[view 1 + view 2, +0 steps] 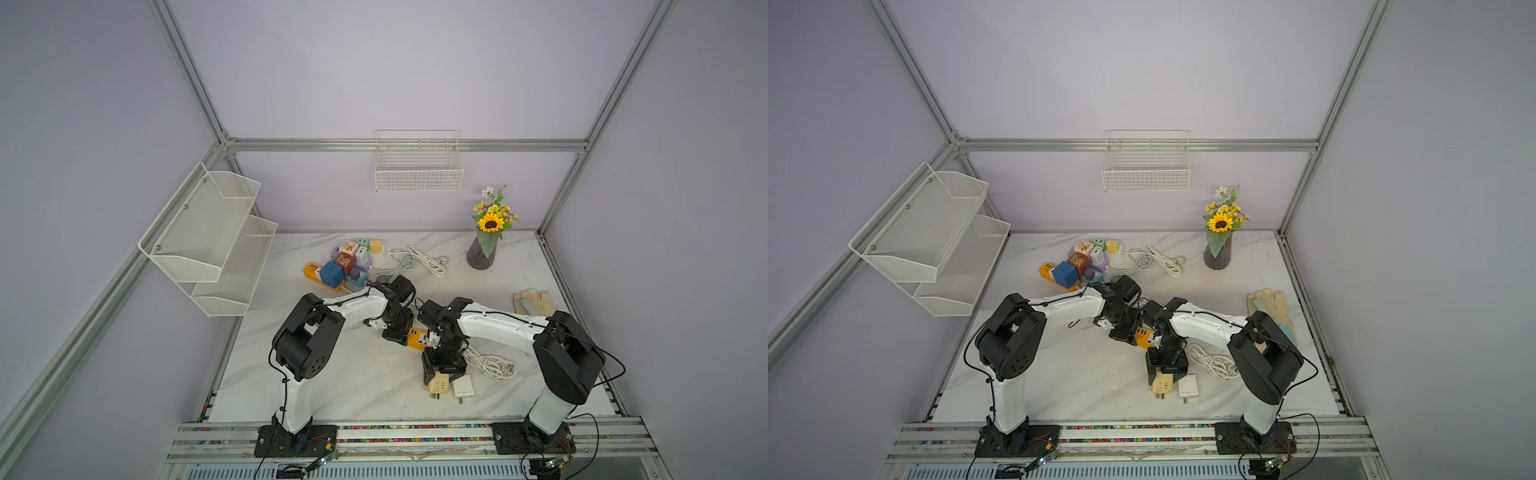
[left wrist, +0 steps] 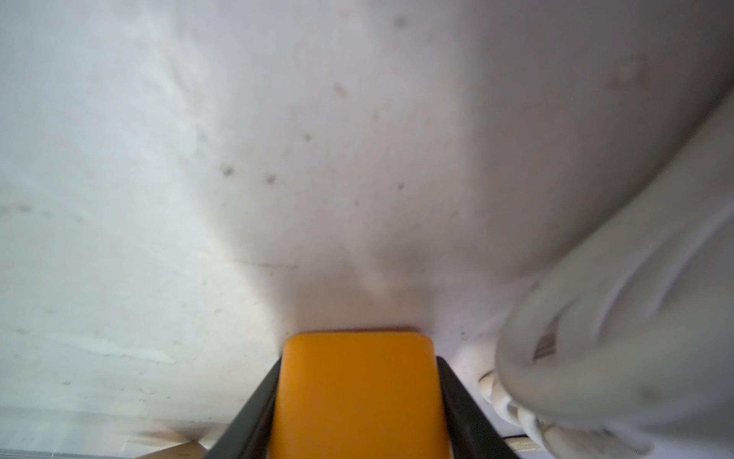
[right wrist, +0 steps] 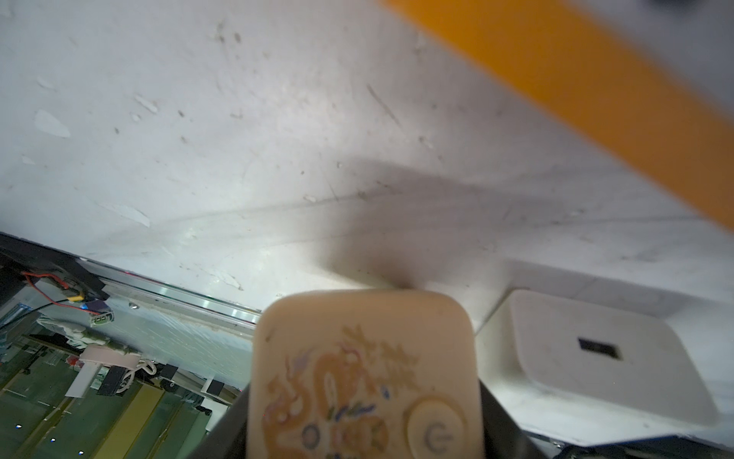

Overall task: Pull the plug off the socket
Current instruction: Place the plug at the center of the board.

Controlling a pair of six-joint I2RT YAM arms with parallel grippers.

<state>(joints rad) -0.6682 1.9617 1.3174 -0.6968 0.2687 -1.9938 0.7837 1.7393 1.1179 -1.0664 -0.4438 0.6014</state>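
Next, my left gripper stays low, nearly where it stands, and opens its fingers to let go of the socket's end [image 1: 412, 337] [image 2: 359, 397] between them, since the plug is off.
The socket, an orange power strip [image 1: 417, 337] [image 1: 1144, 337], lies mid-table, and its end fills the space between my left gripper's black fingers [image 2: 452, 381]. My left gripper [image 1: 398, 332] [image 2: 359, 357] is shut on it. The plug is a cream cube with a dragon print and a round button [image 3: 363, 357]. My right gripper [image 1: 439, 374] [image 3: 363, 391] is shut on it. In both top views the plug [image 1: 438, 385] [image 1: 1160, 385] is apart from the socket, nearer the table's front edge, with its prongs bare. In the right wrist view the orange strip [image 3: 595, 91] is off to one side.
A white charger [image 1: 462, 387] [image 3: 595, 357] lies beside the plug. A coiled white cable [image 1: 490, 365] [image 2: 635, 318] lies by the strip. At the back are a second orange strip with coloured cubes [image 1: 340, 266], another cable [image 1: 415, 259], a flower vase [image 1: 482, 253] and gloves [image 1: 534, 301].
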